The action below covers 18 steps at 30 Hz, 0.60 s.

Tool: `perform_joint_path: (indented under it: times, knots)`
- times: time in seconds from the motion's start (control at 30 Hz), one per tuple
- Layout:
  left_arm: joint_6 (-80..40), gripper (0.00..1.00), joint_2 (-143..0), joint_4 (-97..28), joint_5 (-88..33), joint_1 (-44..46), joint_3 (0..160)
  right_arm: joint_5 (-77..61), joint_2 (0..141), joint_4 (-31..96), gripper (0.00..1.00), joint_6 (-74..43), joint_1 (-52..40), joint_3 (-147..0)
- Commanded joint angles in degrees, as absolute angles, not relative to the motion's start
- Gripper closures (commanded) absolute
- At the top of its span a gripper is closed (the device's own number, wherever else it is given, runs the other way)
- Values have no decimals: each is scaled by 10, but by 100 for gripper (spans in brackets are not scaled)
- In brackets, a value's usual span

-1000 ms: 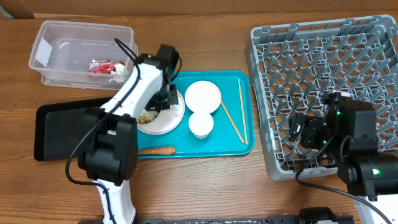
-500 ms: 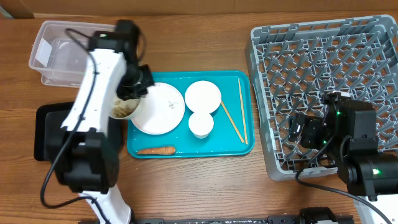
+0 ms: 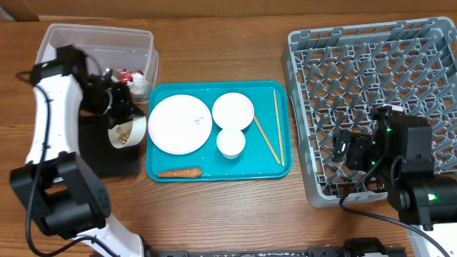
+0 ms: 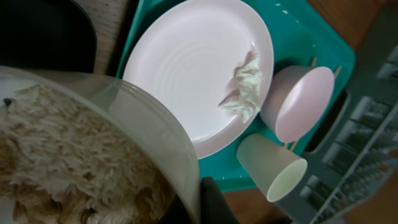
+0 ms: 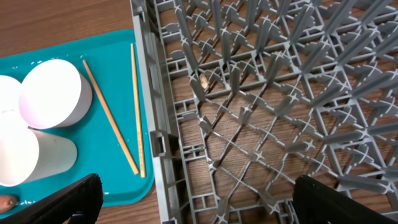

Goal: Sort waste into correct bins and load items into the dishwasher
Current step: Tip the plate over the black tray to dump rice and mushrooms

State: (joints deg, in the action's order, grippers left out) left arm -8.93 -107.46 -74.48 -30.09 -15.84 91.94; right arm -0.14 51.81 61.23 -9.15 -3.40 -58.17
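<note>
The bowl in my left gripper tips empty over the black tray (image 3: 127, 161) next, because scraps still fill it. Then the bowl comes down onto the white plate (image 3: 179, 123) for its release.
My left gripper (image 3: 116, 116) is shut on the rim of a white bowl (image 3: 128, 133) holding beige food scraps (image 4: 59, 158), tilted over the black tray (image 3: 127, 161). In the left wrist view the gripper (image 4: 198, 202) pinches the bowl's rim. The white plate (image 3: 179, 123) on the teal tray carries crumpled white paper (image 4: 244, 88). A second bowl (image 3: 233, 111), a cup (image 3: 230, 143), chopsticks (image 3: 275, 127) and a carrot (image 3: 179, 172) also lie there. The clear tub (image 3: 53, 61) holds the red-and-white wrapper (image 3: 128, 76). My right gripper (image 5: 205, 205) is open over the grey rack (image 3: 371, 78).
The teal tray (image 3: 282, 168) lies between the black tray and the rack. A small beige scrap (image 5: 204, 81) lies inside the rack. The right arm's body (image 3: 410, 178) covers the rack's front right corner.
My left gripper has carried the bowl of scraps left, off the plate on the teal tray, to above the black tray. The plate is now uncovered. The right arm has not moved.
</note>
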Motion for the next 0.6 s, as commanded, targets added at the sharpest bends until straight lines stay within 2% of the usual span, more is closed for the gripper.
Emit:
perform_joint_path:
  times: [0.0, 0.17, 0.37, 0.57]
  knots:
    - [18, 96, -1057, -732, -469, -225, 885, 4, 516, 611, 0, -90, -32, -596]
    - [87, 96, -1057, -721, -584, -287, 823, 4, 516, 611, 0, -90, -32, -596]
    - [88, 96, -1060, -624, -677, -359, 707, 4, 516, 611, 0, -90, -32, -596]
    - [88, 96, -1084, -626, -736, -412, 683, 4, 516, 611, 0, -90, -32, -596]
